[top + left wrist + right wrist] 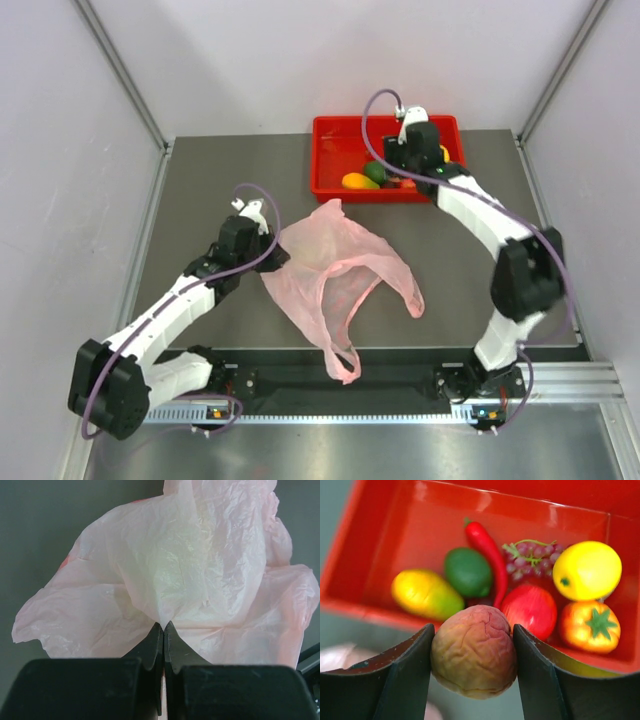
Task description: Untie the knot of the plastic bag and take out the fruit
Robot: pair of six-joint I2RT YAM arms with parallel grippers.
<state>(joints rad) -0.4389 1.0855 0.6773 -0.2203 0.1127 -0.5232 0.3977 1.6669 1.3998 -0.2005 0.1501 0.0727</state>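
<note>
The spot between green fruit and apple is outward and below my right gripper, so it should next lower outward past the near side to release the peach (474, 652).
The pale-pink plastic bag (335, 275) is bunched and partly lifted in the middle of the table, its handle loops trailing toward the near edge; I see no knot. My left gripper (280, 255) is shut on a pinch of the bag's left side, seen in the left wrist view (164, 625) with the bag (190, 570) spread beyond it. My right gripper (405, 172) is over the red tray's near wall, shut on a wrinkled pinkish-yellow peach (474, 652). In the red tray (375, 545) lie a yellow-green oval fruit (426, 594), a round yellow fruit (586, 570) and others.
The red tray (330, 160) stands at the back centre of the table. It also holds a dark green round fruit (468, 572), a red chilli (487, 547), purple grapes (532, 560), a red apple (530, 610) and an orange tomato-like fruit (590, 625).
</note>
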